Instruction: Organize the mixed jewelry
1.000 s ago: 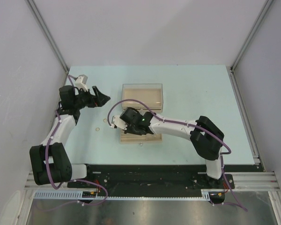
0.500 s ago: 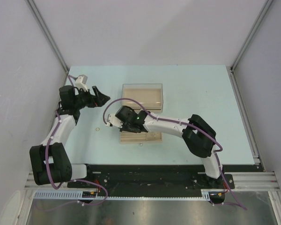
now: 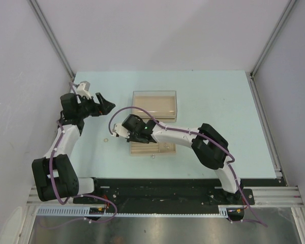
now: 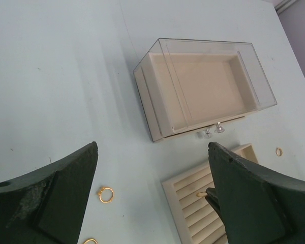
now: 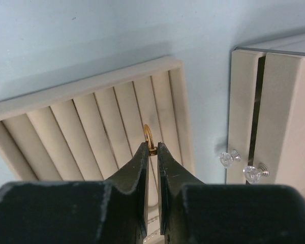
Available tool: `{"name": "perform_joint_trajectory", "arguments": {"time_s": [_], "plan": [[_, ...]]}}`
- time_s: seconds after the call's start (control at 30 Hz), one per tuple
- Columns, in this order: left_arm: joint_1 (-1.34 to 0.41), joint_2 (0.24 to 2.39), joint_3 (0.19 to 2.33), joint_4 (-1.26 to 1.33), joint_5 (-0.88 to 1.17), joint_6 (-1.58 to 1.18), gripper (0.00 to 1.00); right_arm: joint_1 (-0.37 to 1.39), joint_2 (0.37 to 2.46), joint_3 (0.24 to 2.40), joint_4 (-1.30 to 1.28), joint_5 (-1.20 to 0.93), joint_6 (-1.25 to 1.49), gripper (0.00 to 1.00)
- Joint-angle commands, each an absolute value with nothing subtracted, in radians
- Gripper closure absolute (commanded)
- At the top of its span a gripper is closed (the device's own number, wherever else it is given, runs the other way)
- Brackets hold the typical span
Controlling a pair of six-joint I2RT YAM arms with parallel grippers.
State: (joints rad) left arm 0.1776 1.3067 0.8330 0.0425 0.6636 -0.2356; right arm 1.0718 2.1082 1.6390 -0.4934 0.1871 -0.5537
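Note:
The upright ring already runs along the slot, so my right gripper will next lower to the groove just beneath the gold ring and release the ring there.
My right gripper (image 5: 151, 147) is shut on a small gold ring (image 5: 148, 134) and holds it upright over a groove of the beige slotted tray (image 5: 66, 124). In the top view this gripper (image 3: 134, 138) is over the tray's left part (image 3: 160, 151). My left gripper (image 3: 105, 105) is open and empty, up and left of the clear box (image 3: 154, 104). In the left wrist view, between the open fingers (image 4: 51, 198), two gold rings lie on the table: one (image 4: 105, 194) in the middle, one (image 4: 90, 241) at the bottom edge. A third ring (image 4: 278, 151) lies beyond the tray (image 4: 185, 203). A chain shows in the tray, at the bottom of the right wrist view.
The clear box with a beige drawer (image 4: 203, 91) has two small glass knobs (image 4: 213, 131) facing the tray; they also show in the right wrist view (image 5: 243, 168). A ring (image 3: 105, 139) lies left of the tray. A tiny piece (image 3: 152, 156) lies by the tray's near edge.
My right arm has swung left, carrying its gripper further toward the tray's left end. My left gripper has shifted slightly left and stays open.

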Motion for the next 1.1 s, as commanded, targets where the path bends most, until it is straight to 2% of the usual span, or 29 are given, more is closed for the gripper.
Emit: {"name": "perform_joint_trajectory", "arguments": {"time_s": [0.0,1.07], "plan": [[0.195,1.269,0.828,0.086,0.669,-0.238,0.06,1.068,2.128,1.687,-0.463,0.187,-0.568,1.00],[0.227,1.282,0.815,0.107,0.710,-0.255,0.06,1.062,2.167,1.697,-0.442,0.172,-0.580,1.00]]}}
